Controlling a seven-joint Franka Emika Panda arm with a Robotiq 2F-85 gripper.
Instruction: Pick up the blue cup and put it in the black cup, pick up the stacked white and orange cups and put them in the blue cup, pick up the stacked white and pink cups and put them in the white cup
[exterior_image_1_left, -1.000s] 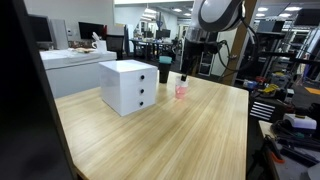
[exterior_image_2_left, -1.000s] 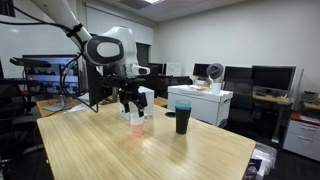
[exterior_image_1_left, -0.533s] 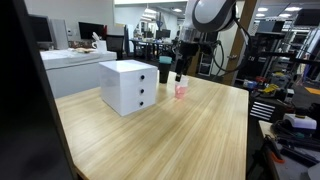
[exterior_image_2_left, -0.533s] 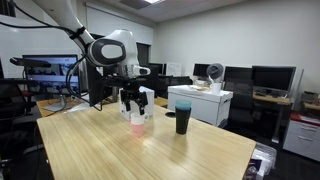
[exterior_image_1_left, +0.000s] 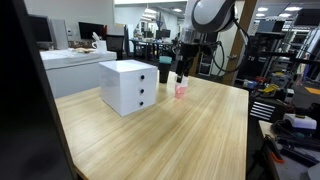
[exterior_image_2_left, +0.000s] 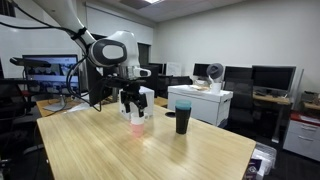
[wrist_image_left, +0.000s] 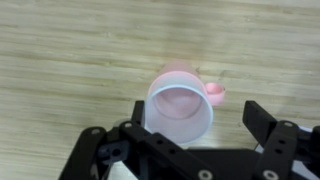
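Observation:
The robot's gripper should next move gently down and sideways over the stack's white rim (exterior_image_2_left: 138, 119) (wrist_image_left: 179, 114), because the rim is below the gripper and slightly to the gripper's left in the wrist view.
The stacked white and pink cups (wrist_image_left: 180, 103) stand upright on the wooden table and show in both exterior views (exterior_image_2_left: 137, 126) (exterior_image_1_left: 181, 90). My gripper (wrist_image_left: 197, 113) is open and straddles the stack from above, with the cup nearer one finger; it is also seen in both exterior views (exterior_image_2_left: 133, 108) (exterior_image_1_left: 180, 74). The blue cup (exterior_image_2_left: 183, 104) sits inside the black cup (exterior_image_2_left: 183, 121), to the side of the stack. The black cup (exterior_image_1_left: 164, 73) also shows behind the white box. I cannot make out the white and orange stack or the white cup.
A white drawer box (exterior_image_1_left: 129, 86) stands on the table (exterior_image_1_left: 170, 135) near the cups. The table edge (exterior_image_2_left: 240, 150) drops off toward desks with monitors. Office furniture and equipment surround the table.
The arm shifted slightly and the gripper came down over the white and pink stack in the first half second. It has moved slightly lower since.

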